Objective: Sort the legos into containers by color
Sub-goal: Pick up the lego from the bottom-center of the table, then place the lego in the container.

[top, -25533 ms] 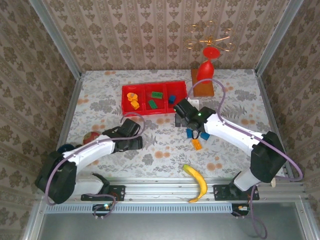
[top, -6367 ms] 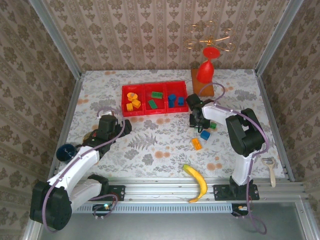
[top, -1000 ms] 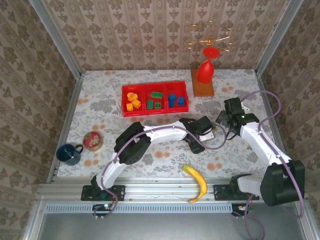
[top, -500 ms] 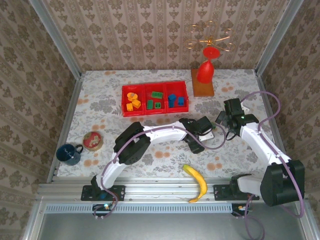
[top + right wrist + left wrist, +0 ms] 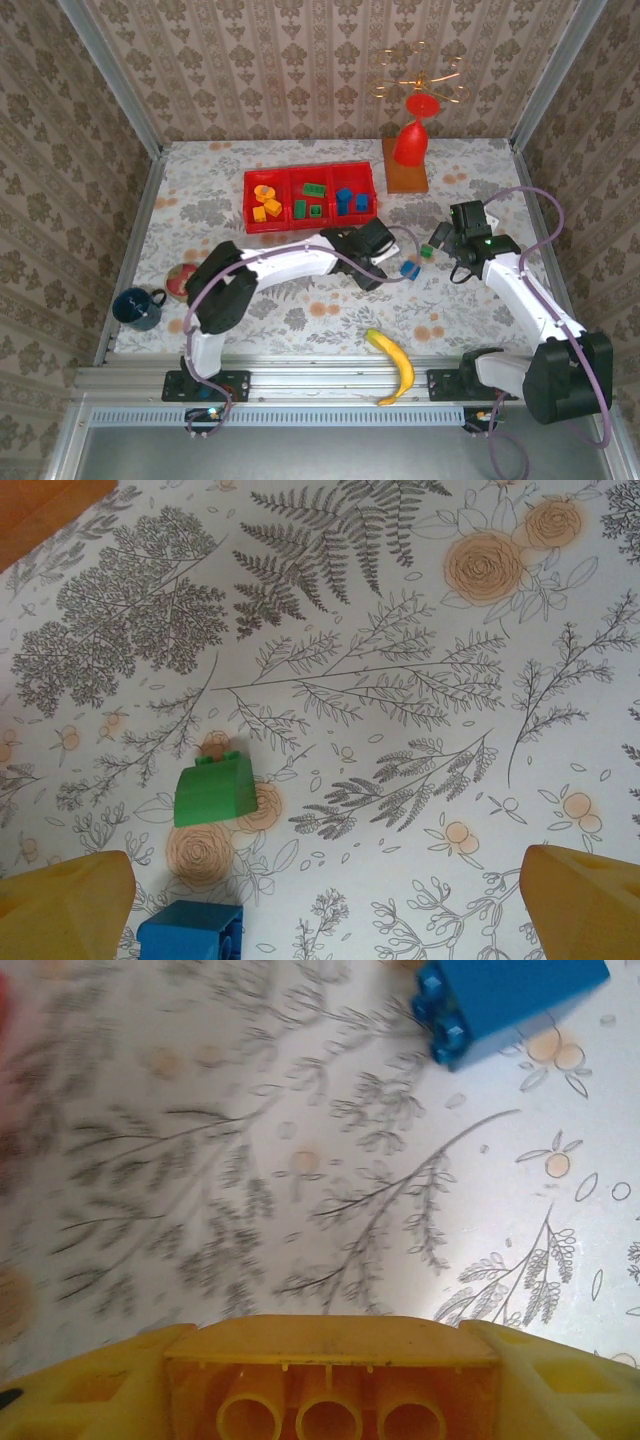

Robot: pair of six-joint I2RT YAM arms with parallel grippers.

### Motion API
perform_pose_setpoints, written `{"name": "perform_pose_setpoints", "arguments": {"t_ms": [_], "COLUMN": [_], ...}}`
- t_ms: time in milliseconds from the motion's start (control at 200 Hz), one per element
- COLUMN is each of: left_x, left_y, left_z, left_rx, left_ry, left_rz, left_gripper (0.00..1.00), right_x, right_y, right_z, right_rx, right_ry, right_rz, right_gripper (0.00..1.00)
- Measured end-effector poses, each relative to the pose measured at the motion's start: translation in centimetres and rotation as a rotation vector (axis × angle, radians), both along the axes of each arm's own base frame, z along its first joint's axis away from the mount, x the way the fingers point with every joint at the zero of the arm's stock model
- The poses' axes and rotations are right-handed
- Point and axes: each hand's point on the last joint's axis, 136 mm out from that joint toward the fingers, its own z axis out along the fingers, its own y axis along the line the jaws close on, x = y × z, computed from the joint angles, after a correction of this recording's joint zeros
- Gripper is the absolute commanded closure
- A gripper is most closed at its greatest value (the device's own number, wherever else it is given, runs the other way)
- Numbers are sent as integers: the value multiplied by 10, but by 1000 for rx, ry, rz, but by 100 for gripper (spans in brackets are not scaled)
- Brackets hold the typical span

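The orange-yellow lego goes outward and to the left in my left gripper next and is released over the section of the orange-yellow legos, since they lie to the left of the green ones.
In the left wrist view an orange-yellow lego (image 5: pixel 330 1375) sits hollow side up between two yellow fingers (image 5: pixel 85 1385), with my left gripper (image 5: pixel 330 1355) shut on it above the table. From above, that gripper (image 5: pixel 371 260) hovers just left of a blue lego (image 5: pixel 409 269) (image 5: pixel 505 1000). A small green lego (image 5: pixel 427 251) (image 5: pixel 213 792) lies beside it. My right gripper (image 5: pixel 439 240) (image 5: pixel 325 900) stands open over the green lego and the blue one (image 5: pixel 190 932), holding nothing. The red tray (image 5: pixel 311 228) holds orange-yellow legos (image 5: pixel 265 201) on the left, green (image 5: pixel 309 200) in the middle, blue (image 5: pixel 351 200) on the right.
A banana (image 5: pixel 395 364) lies by the near edge. A red goblet (image 5: pixel 413 138) stands on a wooden base (image 5: pixel 405 177) (image 5: pixel 40 510) at the back right. A dark mug (image 5: pixel 135 307) and a round tin (image 5: pixel 183 281) sit at the left.
My left gripper has drawn back to the left with the orange-yellow lego in it, uncovering the blue lego. The right arm has barely shifted.
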Motion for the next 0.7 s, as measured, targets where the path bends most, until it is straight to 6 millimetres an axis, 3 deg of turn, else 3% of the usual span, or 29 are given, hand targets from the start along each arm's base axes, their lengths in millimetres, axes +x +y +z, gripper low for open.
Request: {"name": "perform_pose_setpoints", "arguments": {"t_ms": [135, 265, 700], "left_x": [14, 26, 90], "left_y": [17, 39, 144], "left_z": [27, 39, 74], "left_rx": [-68, -96, -154], "left_ry": [-37, -51, -137], "left_rz": [80, 154, 468], "left_gripper": [50, 50, 50], "right_x": [1, 0, 3], "right_y": [2, 6, 27], "right_z": [0, -2, -29], "right_rx": [2, -1, -18], "right_ry": [-7, -1, 95], "right_rz": [7, 24, 95], "right_gripper": [0, 0, 0]}}
